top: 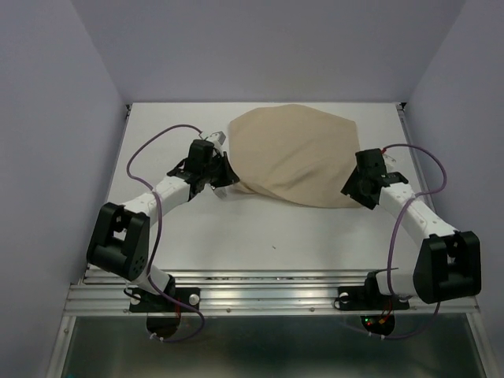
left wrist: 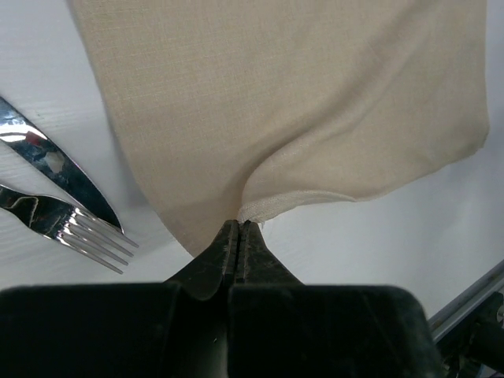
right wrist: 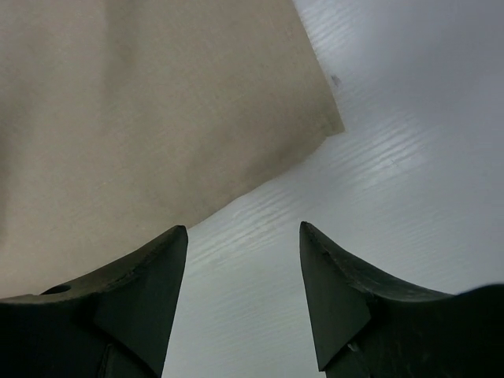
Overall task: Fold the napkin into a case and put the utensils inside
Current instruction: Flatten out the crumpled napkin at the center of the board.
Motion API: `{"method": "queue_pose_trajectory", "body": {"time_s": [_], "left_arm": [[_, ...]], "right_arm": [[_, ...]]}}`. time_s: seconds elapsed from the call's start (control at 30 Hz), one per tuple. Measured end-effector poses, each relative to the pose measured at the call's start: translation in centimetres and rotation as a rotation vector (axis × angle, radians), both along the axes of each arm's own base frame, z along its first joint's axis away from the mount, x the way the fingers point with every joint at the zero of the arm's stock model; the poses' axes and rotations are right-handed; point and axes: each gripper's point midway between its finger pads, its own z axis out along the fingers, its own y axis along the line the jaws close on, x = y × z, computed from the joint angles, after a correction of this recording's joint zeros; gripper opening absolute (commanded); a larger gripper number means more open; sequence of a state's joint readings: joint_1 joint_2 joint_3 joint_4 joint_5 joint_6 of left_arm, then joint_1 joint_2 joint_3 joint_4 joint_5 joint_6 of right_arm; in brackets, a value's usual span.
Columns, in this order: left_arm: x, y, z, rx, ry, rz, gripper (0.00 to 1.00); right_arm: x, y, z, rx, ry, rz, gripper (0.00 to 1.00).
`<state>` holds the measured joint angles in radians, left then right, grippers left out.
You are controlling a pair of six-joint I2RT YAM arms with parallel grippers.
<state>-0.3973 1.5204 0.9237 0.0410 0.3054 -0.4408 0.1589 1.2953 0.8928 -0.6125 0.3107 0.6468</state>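
Only bare table shows between the open fingers of my right gripper, so next I need to lower it toward the right in the wrist view and close it on the napkin's free corner (top: 360, 206) (right wrist: 334, 128).
The beige napkin (top: 295, 153) lies spread at the back middle of the table, slightly puffed. My left gripper (top: 224, 178) is at its left edge, shut on a pinched bit of the hem (left wrist: 260, 206), which rises into the fingertips. Left of that gripper lie the utensils, a silver knife (left wrist: 55, 167) and a fork (left wrist: 83, 230); their handles are out of view. My right gripper (top: 353, 189) is at the napkin's near right edge, open, with only bare table between its fingers (right wrist: 157, 268). The napkin (right wrist: 142, 118) lies flat just ahead and left of them, its corner (right wrist: 335, 126) free.
The white table (top: 260, 236) ends in a metal rail (top: 268, 287) at the near edge. Grey walls close in the back and both sides. Purple cables loop from both arms.
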Motion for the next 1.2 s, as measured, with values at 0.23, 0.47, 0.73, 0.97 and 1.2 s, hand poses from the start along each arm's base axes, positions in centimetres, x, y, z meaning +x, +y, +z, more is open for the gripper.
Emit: {"method": "queue_pose_trajectory", "body": {"time_s": [0.23, 0.47, 0.73, 0.97, 1.2], "left_arm": [[0.6, 0.4, 0.7, -0.001, -0.024, 0.042, 0.0], [0.7, 0.5, 0.7, 0.001, -0.027, 0.053, 0.0], [0.8, 0.5, 0.7, 0.003, -0.028, 0.057, 0.0], [0.7, 0.5, 0.7, 0.004, -0.026, 0.056, 0.0], [0.7, 0.5, 0.6, 0.003, -0.022, 0.057, 0.0]], "right_arm": [[-2.4, -2.8, -4.9, 0.137, 0.088, -0.152, 0.61], [-2.1, -3.2, -6.5, 0.208, 0.092, -0.18, 0.59], [0.0, -3.4, -7.4, 0.207, 0.075, -0.169, 0.52], [2.1, -3.8, -7.4, 0.19, 0.034, -0.158, 0.46], [2.8, -4.2, -7.4, 0.175, 0.013, -0.158, 0.43]]}}
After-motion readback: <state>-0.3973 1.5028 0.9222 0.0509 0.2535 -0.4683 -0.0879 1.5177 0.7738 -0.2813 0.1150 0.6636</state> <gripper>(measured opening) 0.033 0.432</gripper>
